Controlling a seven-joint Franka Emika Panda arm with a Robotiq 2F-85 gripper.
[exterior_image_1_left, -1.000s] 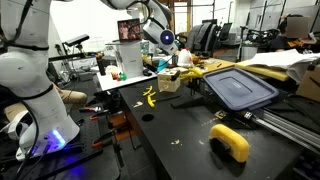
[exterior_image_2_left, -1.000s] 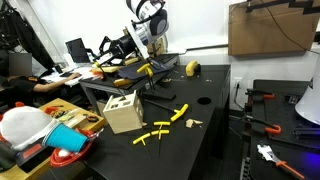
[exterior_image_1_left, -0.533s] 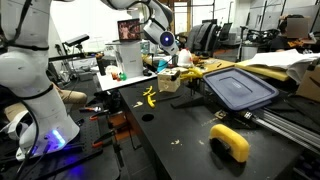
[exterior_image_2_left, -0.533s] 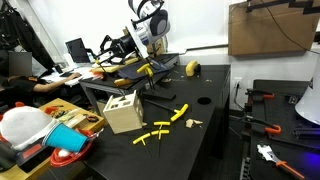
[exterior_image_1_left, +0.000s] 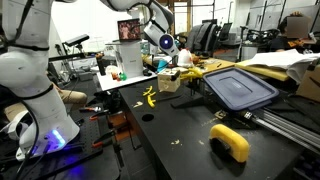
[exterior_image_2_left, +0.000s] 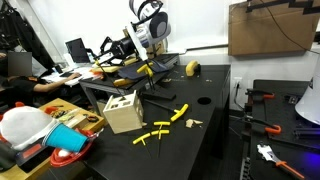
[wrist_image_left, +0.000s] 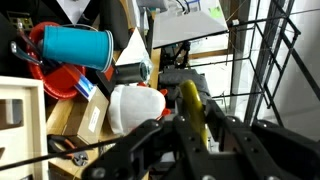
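My gripper should next move down toward the top of the small wooden box (exterior_image_2_left: 122, 112) (wrist_image_left: 16, 112) and let go of the yellow piece there, because the yellow piece still hangs well above the box.
My gripper (wrist_image_left: 192, 132) is shut on a long yellow stick-shaped piece (wrist_image_left: 189, 100) that stands up between the two black fingers in the wrist view. In both exterior views the gripper (exterior_image_1_left: 177, 60) (exterior_image_2_left: 148, 60) hangs in the air above the far end of the black table (exterior_image_1_left: 190, 130), with the yellow piece (exterior_image_2_left: 143, 70) in it. It is over a small wooden box (exterior_image_1_left: 170, 82) (exterior_image_2_left: 122, 112). More yellow pieces lie on the table (exterior_image_1_left: 149, 97) (exterior_image_2_left: 178, 113) (exterior_image_2_left: 152, 135).
A grey-blue bin lid (exterior_image_1_left: 240, 88) lies on the table. A thick yellow curved object (exterior_image_1_left: 230, 142) (exterior_image_2_left: 192, 68) sits near a table edge. A white soft thing, a blue cup (wrist_image_left: 75, 45) and a red bowl (exterior_image_2_left: 68, 160) crowd a side bench. A white robot (exterior_image_1_left: 30, 90) stands nearby.
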